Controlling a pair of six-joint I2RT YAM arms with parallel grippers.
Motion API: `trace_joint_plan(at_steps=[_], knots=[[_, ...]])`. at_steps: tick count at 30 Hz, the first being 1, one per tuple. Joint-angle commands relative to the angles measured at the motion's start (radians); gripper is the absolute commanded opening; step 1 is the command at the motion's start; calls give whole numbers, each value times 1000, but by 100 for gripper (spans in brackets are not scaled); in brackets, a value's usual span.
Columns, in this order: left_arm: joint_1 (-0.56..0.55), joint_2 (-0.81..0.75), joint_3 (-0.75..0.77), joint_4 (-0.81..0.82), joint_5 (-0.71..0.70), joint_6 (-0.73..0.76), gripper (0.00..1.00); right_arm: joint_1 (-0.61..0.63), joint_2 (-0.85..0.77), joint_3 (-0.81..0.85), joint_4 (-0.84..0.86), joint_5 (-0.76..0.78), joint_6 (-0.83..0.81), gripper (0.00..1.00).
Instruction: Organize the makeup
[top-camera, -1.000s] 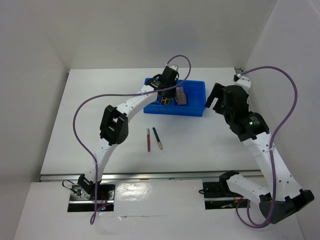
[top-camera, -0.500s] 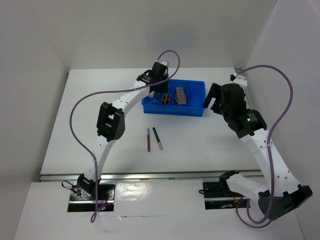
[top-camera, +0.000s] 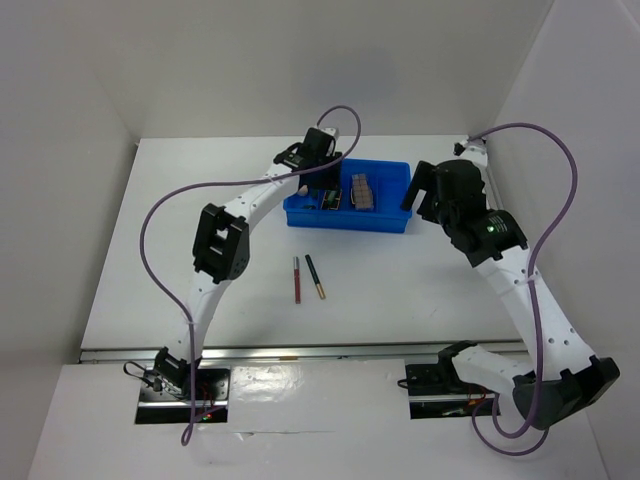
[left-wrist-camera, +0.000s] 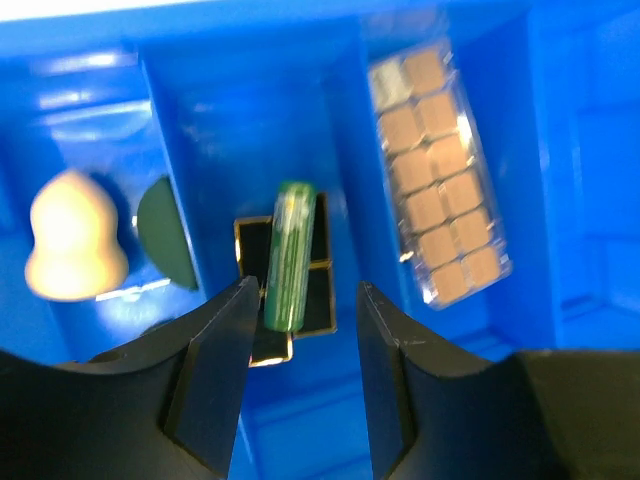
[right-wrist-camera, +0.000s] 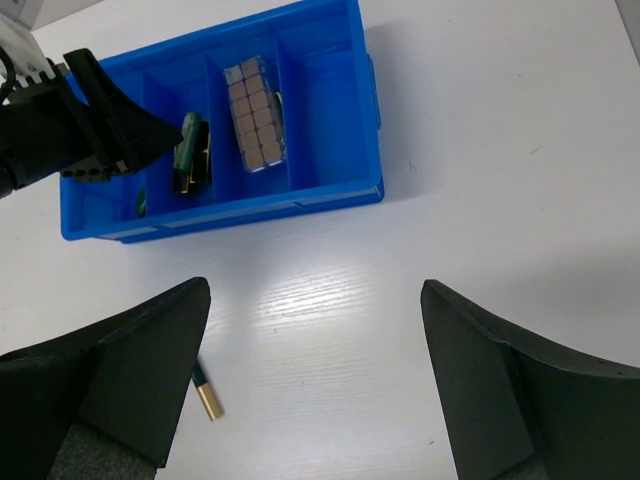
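Note:
My right gripper will go down, back and to the left in the top view, onto the dark pencil's gold end, which is below it, outside the bin (top-camera: 350, 222).
My left gripper (left-wrist-camera: 305, 290) (top-camera: 312, 160) is open and empty, hovering over the blue bin (top-camera: 350, 222). Below it a green tube (left-wrist-camera: 288, 255) lies on a black-gold palette (left-wrist-camera: 318, 300) in the second compartment. A peach egg sponge (left-wrist-camera: 75, 237) and a dark green sponge (left-wrist-camera: 165, 230) sit in the leftmost compartment. A pinkish palette (left-wrist-camera: 438, 175) (right-wrist-camera: 255, 112) lies in the third. Two thin pencils, one red (top-camera: 297, 280) and one dark with a gold tip (top-camera: 315, 277), lie on the table. My right gripper (right-wrist-camera: 315, 288) (top-camera: 425, 190) is open above bare table right of the bin. The black compact is hidden.
The bin's rightmost compartment (right-wrist-camera: 320, 90) holds nothing. White walls close in the table at the back and sides. The left arm's gripper (right-wrist-camera: 90, 120) reaches over the bin's left end in the right wrist view. The gold pencil tip (right-wrist-camera: 208, 400) shows beside my right gripper's left finger.
My left gripper has moved left over the bin, from its middle to the left compartments. My right gripper has shifted slightly left and back, closer to the bin's right end.

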Motion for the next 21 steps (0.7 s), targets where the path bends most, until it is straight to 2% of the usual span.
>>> trace_joint_plan(at_steps=[1,4,7,9,10,11,13,15,18,19,21], knots=[[0,-75,-48,1,-5,33,57,-5,-7,-10,49,-1,5,94],[0,-128,-91,-34,-46,24,52,-5,-32,-58,68,-1,17,94],[-20,-236,-197,-68,-95,14,43,-5,-43,-79,59,8,26,95],[-20,-373,-344,-78,-155,-20,38,-5,-43,-90,50,8,26,95],[-29,-426,-408,-60,-167,-48,38,-5,-43,-90,50,8,26,95],[-29,-481,-547,-42,-168,-58,38,-5,-43,-105,50,8,26,95],[-57,-639,-684,-2,-203,-85,40,-5,-43,-119,60,-13,26,95],[-67,-715,-835,-2,-241,-112,40,4,-43,-135,101,-79,26,93],[-67,-821,-962,-17,-215,-128,36,59,-15,-148,132,-199,-9,85],[-67,-844,-987,-29,-229,-137,36,137,17,-148,152,-217,1,81],[-55,-914,-1036,-52,-238,-166,36,237,57,-177,193,-218,43,81]])
